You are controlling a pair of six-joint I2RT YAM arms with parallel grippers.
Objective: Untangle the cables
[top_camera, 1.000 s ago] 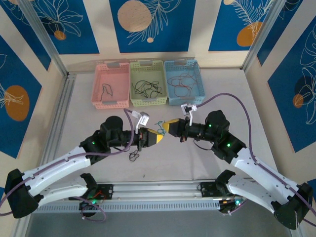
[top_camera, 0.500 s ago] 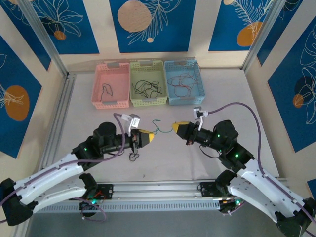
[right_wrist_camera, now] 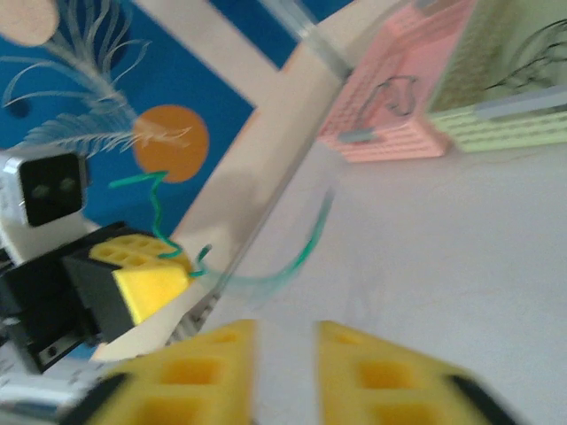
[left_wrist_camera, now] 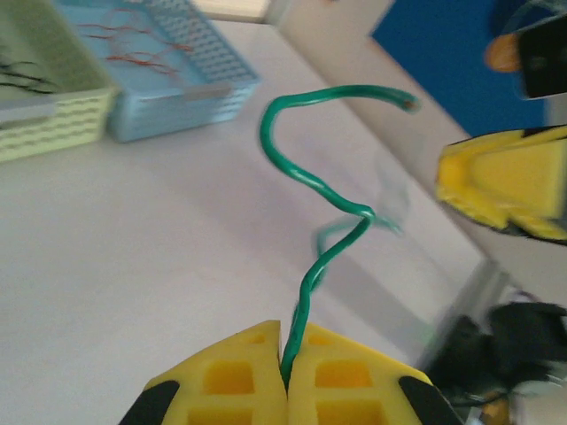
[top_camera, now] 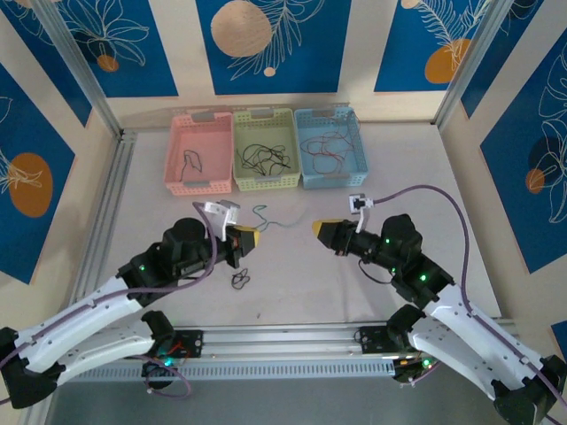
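Note:
The other baskets hold black and red-orange cables, so my left gripper should next carry the green cable outward and over the pink basket [top_camera: 199, 155] to release it there.
My left gripper [left_wrist_camera: 283, 329] is shut on a green cable [left_wrist_camera: 301, 177] that rises from its yellow tips, kinks and curls over. A second, blurred green strand [left_wrist_camera: 354, 232] hangs off that kink. From above, the left gripper [top_camera: 250, 239] sits left of centre, and the green cable [top_camera: 270, 219] trails from it toward the right gripper [top_camera: 321, 228]. The right gripper [right_wrist_camera: 286, 328] is open with nothing between its fingers. The blurred green strand [right_wrist_camera: 306, 252] hangs in the air ahead of it. A small black cable [top_camera: 240, 280] lies on the table below the left gripper.
Three baskets stand in a row at the back: pink [top_camera: 177, 168] with one green cable, green [top_camera: 264, 183] with several black cables, and blue [top_camera: 354, 150] with red-orange ones. An aluminium rail [top_camera: 283, 336] runs along the near edge between the arm bases.
The arms have pulled apart. The right gripper has opened and let go of the green cable; the left gripper has drawn back to the left with the green cable still in it.

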